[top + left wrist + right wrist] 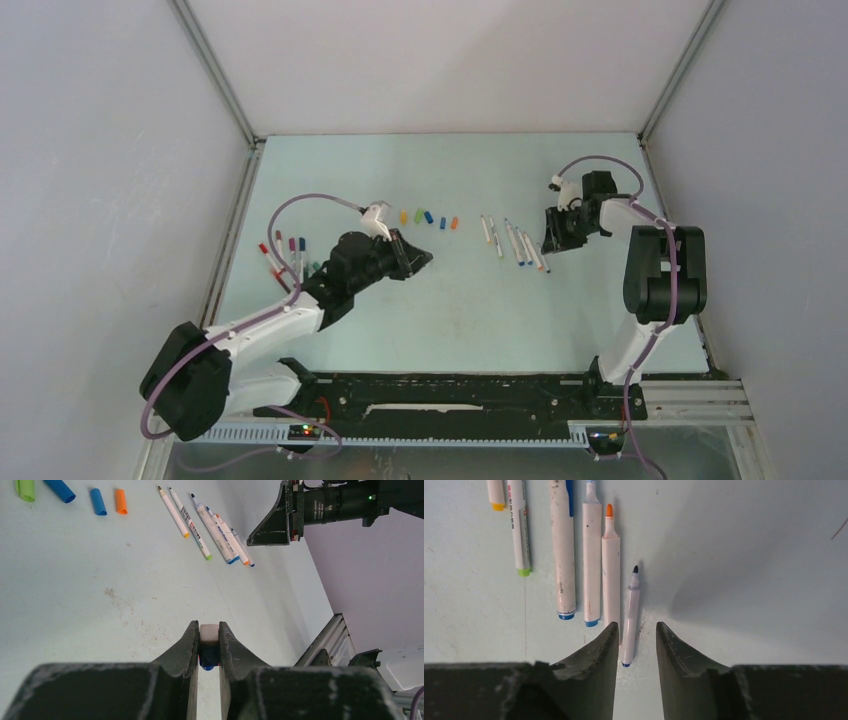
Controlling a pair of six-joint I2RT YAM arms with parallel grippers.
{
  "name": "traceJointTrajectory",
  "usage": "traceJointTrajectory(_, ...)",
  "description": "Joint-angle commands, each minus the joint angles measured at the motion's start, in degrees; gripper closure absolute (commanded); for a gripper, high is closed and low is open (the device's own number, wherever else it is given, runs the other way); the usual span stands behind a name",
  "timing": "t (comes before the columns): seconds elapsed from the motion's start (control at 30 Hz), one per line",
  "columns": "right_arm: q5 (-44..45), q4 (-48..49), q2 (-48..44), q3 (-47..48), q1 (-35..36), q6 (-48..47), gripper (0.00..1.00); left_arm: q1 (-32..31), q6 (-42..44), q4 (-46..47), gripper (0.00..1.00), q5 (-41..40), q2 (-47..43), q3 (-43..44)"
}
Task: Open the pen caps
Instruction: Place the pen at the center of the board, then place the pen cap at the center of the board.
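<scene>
The row of loose caps ends at the bare spot (pixel 469 222) (pixel 142 502) beside the orange cap, so next the robot's left gripper will move outward and down to let go of its cap there.
Several loose pen caps (pixel 428 218), yellow, green, blue and orange, lie in a row at the table's middle back. Some also show in the left wrist view (pixel 98 501). My left gripper (pixel 420 258) is just in front of them and is shut on a short dark blue cap with a whitish end (pixel 209 640), held above the table. My right gripper (pixel 548 245) is open, low over the right end of a row of uncapped white pens (pixel 515 242). A thin black-tipped pen (pixel 630 617) lies on the table between its fingers (pixel 604 645), apparently untouched.
A few capped pens (pixel 285 258), red, purple, blue and green, lie at the table's left edge behind the left arm. White walls and metal frame posts enclose the table on three sides. The right arm (pixel 320 510) shows in the left wrist view.
</scene>
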Motion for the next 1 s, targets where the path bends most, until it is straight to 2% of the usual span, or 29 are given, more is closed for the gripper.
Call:
traceJointTrajectory(0.0,-3.02,-1.50,-0.92,2.24,-0.81,0.50,0.63,0.03,1.79,0.61,0.99,0.76,0.58,0.55)
traceJointTrajectory(0.13,-7.25,-3.06,-4.27,2.22,-2.83,-0.70,0.62,0.01,2.85,-3.27,0.98,0.72,2.24,3.46)
traceJointTrajectory(0.37,-14.10,-7.94,-11.84,2.09,-4.15,-6.54,0.58,-1.87,5.39,-17.84,0.98,-4.38,10.33,15.07)
traceJointTrajectory(0.43,-14.55,-8.25,-14.05,1.43,-4.15,-7.80,0.57,-3.25,6.78,-24.91,0.98,-7.23,14.18,21.85)
traceJointTrajectory(0.53,-14.73,-8.40,-16.34,0.80,-4.15,-9.26,0.57,-5.49,8.91,-37.29,0.98,-15.58,22.11,33.37)
traceJointTrajectory(0.63,-15.00,-8.86,-17.66,0.73,-4.15,-10.18,0.57,-6.43,10.04,-47.27,0.98,-18.52,31.24,44.80)
traceJointTrajectory(0.97,-17.75,-9.08,-20.61,-0.26,-4.15,-11.12,0.57,-6.65,13.94,-57.44,0.97,-19.35,52.08,72.76)
